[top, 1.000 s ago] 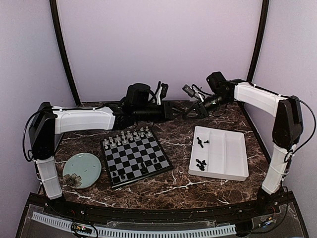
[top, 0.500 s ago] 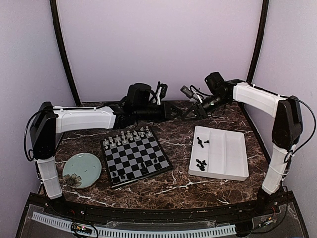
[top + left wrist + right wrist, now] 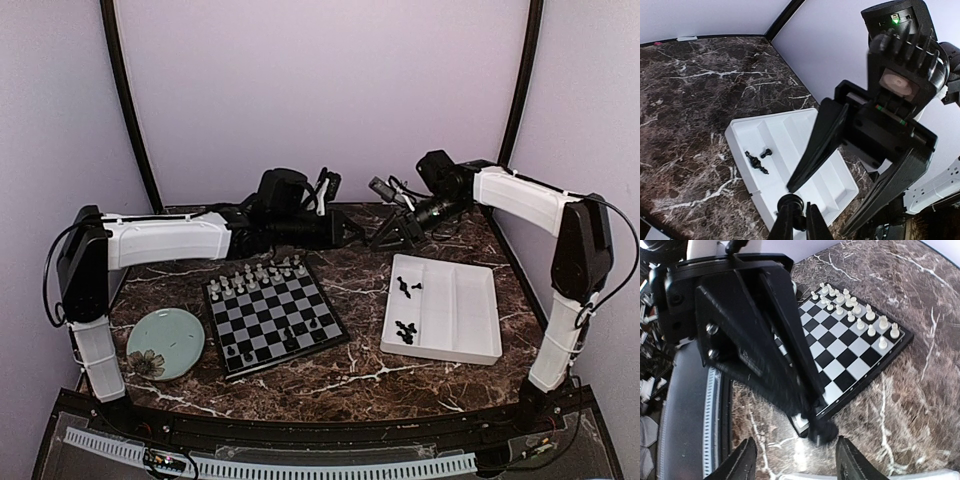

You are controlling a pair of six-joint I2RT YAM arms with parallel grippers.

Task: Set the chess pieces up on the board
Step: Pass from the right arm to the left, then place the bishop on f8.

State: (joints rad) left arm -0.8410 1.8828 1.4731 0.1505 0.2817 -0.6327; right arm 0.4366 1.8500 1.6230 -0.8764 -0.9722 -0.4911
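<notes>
My left gripper should next move back and down, its fingers turning downward, to release the piece on the dark near-row square between black pieces, because that square is empty.
The board (image 3: 262,318) lies left of centre, with white chess pieces (image 3: 262,272) on its far rows and a few black ones (image 3: 291,338) on its near rows. Above the table behind it, the two grippers face each other tip to tip. My left gripper (image 3: 797,222) is shut on a black chess piece (image 3: 791,205) with a round top. My right gripper (image 3: 797,460) stands open just in front of that piece (image 3: 824,432), its fingers apart from it. More black pieces (image 3: 756,162) lie in the white tray (image 3: 470,300).
A pale-green plate (image 3: 165,342) sits left of the board near the front. The white tray (image 3: 790,131) has several compartments and lies right of the board. Black frame posts and purple walls close in the back and sides.
My left gripper has closed on the black piece. My right gripper has opened, let it go and drawn back slightly to the right.
</notes>
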